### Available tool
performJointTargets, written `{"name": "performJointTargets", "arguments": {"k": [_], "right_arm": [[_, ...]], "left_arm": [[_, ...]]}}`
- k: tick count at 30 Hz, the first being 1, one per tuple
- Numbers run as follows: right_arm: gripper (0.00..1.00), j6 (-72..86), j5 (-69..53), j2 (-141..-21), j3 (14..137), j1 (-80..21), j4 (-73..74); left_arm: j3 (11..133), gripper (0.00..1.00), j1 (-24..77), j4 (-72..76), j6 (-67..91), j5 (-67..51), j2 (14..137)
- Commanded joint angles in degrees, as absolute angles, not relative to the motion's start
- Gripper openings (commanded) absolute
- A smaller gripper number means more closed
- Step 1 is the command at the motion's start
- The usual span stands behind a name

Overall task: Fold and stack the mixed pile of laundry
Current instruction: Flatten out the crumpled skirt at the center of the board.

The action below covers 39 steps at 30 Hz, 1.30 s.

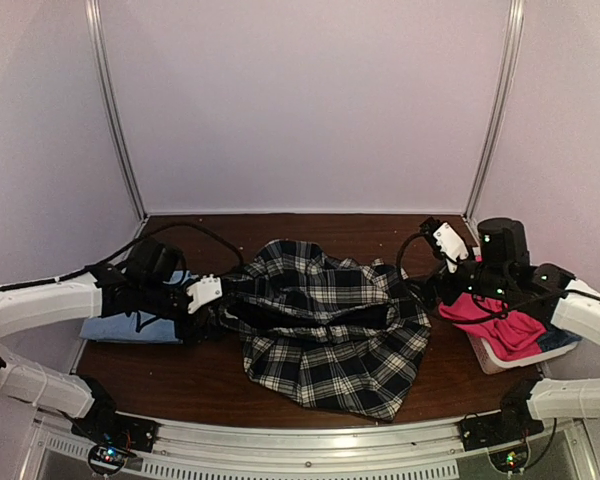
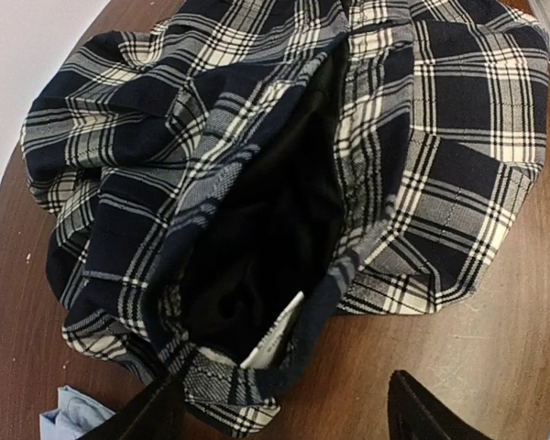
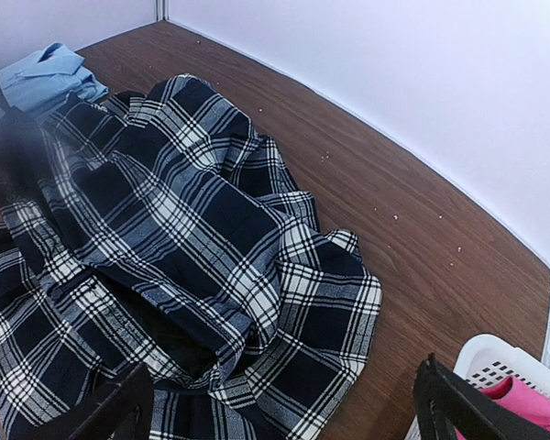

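Observation:
My right gripper should next go down and left in the top view onto the skirt opening's basket-side end below it, because the skirt's waist edges meet there.
The black-and-white plaid skirt lies rumpled in the middle of the table. In the left wrist view its dark inside and a white waist label face up. My left gripper is open at the skirt's left edge, with the waist edge just ahead of its fingers and nothing gripped. My right gripper is open above the skirt's right side, holding nothing. A folded light blue shirt lies at the left under my left arm. Hot-pink trousers and a duller blue cloth sit in the basket.
The white lattice basket stands at the table's right edge, under my right arm. Pale walls close in the back and sides of the brown table. Cables loop over both arms.

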<state>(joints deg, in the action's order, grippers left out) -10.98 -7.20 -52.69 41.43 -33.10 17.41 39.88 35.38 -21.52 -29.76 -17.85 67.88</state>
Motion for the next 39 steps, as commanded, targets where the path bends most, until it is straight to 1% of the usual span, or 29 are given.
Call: {"name": "performJointTargets", "arguments": {"k": [1,5,7,9,10,15,19,24,26,31,33,39], "right_arm": [[1.00,-12.0,-4.8,-51.6,41.0,-33.4,17.9],[1.00,-11.8,-3.2,-52.0,40.7,-33.4,18.6],[1.00,-12.0,-2.2,-51.9,40.5,-33.4,18.9],[1.00,-12.0,-1.5,-51.6,40.3,-33.4,18.9],[1.00,-12.1,-1.4,-51.4,40.2,-33.4,18.8],[0.97,-13.8,-2.1,-52.4,40.3,-33.4,19.1],[0.94,-16.7,-6.9,-55.6,40.3,-34.3,20.5],[0.90,-19.1,-12.7,-60.1,38.7,-39.5,17.9],[0.85,-19.2,-15.8,-62.3,38.8,-40.5,16.7],[0.79,-22.9,-14.3,-68.8,39.6,-41.4,13.5],[0.77,-24.3,-15.3,-71.9,40.9,-41.5,13.1],[0.78,-26.3,-18.8,-78.4,42.9,-41.7,8.7]], "left_arm": [[43.4,0.61,35.6,-18.2,-32.6,-20.0,72.7],[43.9,0.38,35.6,-16.6,-32.2,-18.1,73.9],[42.7,0.24,35.6,-15.4,-32.5,-17.0,71.1],[41.3,0.05,35.1,-14.0,-32.8,-13.7,67.9],[40.8,0.00,34.3,-13.6,-32.2,-12.4,66.2],[40.8,0.00,28.2,-14.4,-30.6,-10.6,63.3],[42.0,0.00,25.7,-15.0,-31.2,-9.2,64.2],[44.2,0.00,25.1,-14.6,-30.6,-10.9,68.4],[45.1,0.00,24.9,-14.7,-30.6,-10.9,69.8],[45.8,0.00,24.6,-13.9,-30.1,-12.1,71.4],[46.0,0.00,24.5,-14.1,-30.0,-12.5,71.6],[44.9,0.00,24.0,-13.4,-29.6,-12.5,70.3]]}}
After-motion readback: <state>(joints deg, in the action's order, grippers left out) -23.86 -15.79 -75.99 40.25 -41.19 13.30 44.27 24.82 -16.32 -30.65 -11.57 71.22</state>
